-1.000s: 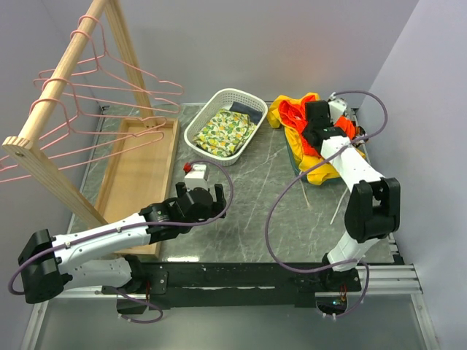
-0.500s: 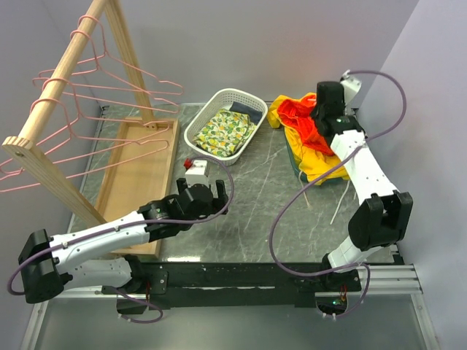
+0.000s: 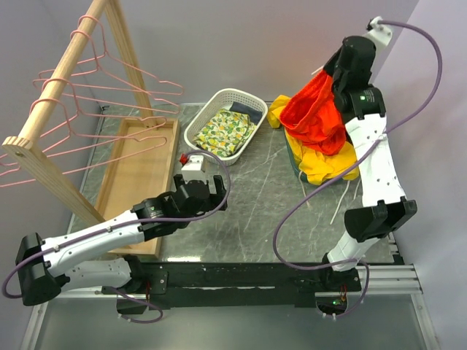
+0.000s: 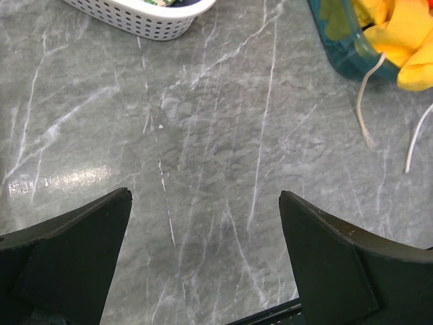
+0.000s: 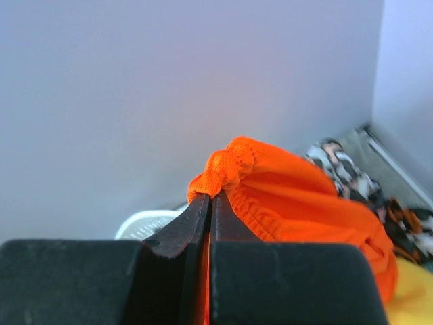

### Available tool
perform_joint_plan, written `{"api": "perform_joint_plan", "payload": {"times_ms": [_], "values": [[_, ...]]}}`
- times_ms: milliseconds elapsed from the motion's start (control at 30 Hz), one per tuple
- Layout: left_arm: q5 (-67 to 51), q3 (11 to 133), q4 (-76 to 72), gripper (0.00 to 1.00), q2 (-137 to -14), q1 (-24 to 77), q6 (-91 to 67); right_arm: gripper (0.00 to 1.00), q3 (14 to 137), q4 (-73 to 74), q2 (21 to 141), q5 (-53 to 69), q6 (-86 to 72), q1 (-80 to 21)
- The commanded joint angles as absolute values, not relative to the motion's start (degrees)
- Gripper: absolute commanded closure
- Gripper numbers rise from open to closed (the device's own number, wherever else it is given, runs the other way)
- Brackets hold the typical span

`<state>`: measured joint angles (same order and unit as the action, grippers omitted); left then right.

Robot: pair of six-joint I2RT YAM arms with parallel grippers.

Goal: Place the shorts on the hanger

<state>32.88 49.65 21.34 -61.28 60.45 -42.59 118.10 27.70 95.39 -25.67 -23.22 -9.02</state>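
Note:
My right gripper pinches only one fold of the shorts' gathered waistband, so next my left gripper will move toward the right in the top view and close on the waistband.
The orange-red shorts [image 3: 315, 115] hang in the air over the table's far right. My right gripper [image 3: 326, 73] is raised high and shut on their top edge. In the right wrist view its jaws [image 5: 211, 198] pinch a bunched fold of the gathered waistband, and the shorts [image 5: 304, 203] drape away to the right. Pink wire hangers [image 3: 149, 78] hang from the wooden rail [image 3: 62, 73] at the far left. My left gripper [image 3: 203, 198] hovers low over the table's middle, open and holding nothing [image 4: 205, 196].
A yellow garment [image 3: 321, 164] lies in a teal bin [image 4: 345, 57] right under the shorts. A white basket [image 3: 219, 98] holds a lemon-print cloth [image 3: 226, 131]. The rack's wooden base tray [image 3: 139, 175] borders the left side. White cords [image 4: 369, 101] trail on the marble.
My right gripper closed on the shorts and lifted them up out of the pile, clear of the yellow garment. The left arm rose slightly, still open.

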Motion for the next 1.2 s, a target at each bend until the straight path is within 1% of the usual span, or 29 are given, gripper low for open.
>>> {"api": "perform_joint_plan", "payload": {"times_ms": [0,33,167,367,500,633,800,933,967,1033,1067,1167], "values": [[34.0,52.1,20.6,0.04,-59.3,60.2,-41.4,1.00,127.3,22.7,96.3,-21.6,-20.9,-9.1],[33.9,52.1,20.5,0.03,-59.3,60.0,-41.3,1.00,130.1,22.5,96.6,-20.7,-20.9,-9.2],[33.6,52.5,20.4,0.03,-59.5,59.8,-41.2,1.00,134.1,21.9,94.7,-19.5,-19.7,-11.7],[31.2,53.6,19.7,0.03,-58.1,59.4,-41.5,1.00,130.3,18.3,85.3,-21.4,-13.7,-21.0],[27.9,56.3,19.1,0.02,-56.2,59.3,-40.1,1.00,126.8,17.5,79.4,-16.1,-14.5,-24.3],[27.2,61.3,19.1,0.01,-53.6,59.4,-39.5,1.00,120.3,16.6,73.0,-12.3,-15.6,-26.9],[25.9,65.6,13.8,0.06,-51.7,59.3,-39.3,1.00,114.1,18.0,68.2,-4.8,-18.9,-28.0],[18.2,65.1,9.2,0.11,-51.5,59.3,-38.1,1.00,105.2,17.8,63.6,-1.9,-21.1,-29.8],[16.4,64.5,8.8,0.14,-51.8,59.3,-37.7,1.00,104.2,18.2,63.0,-2.5,-21.1,-30.1],[13.1,63.6,7.7,0.16,-52.5,59.4,-37.1,1.00,100.2,18.5,61.4,-2.6,-21.0,-31.0],[9.7,62.2,7.2,0.18,-52.6,59.6,-37.1,1.00,99.0,18.6,61.0,-2.5,-20.9,-31.4],[6.2,58.6,3.7,0.18,-52.5,61.5,-37.7,1.00,93.4,18.5,59.1,-4.7,-20.7,-32.9]]}}
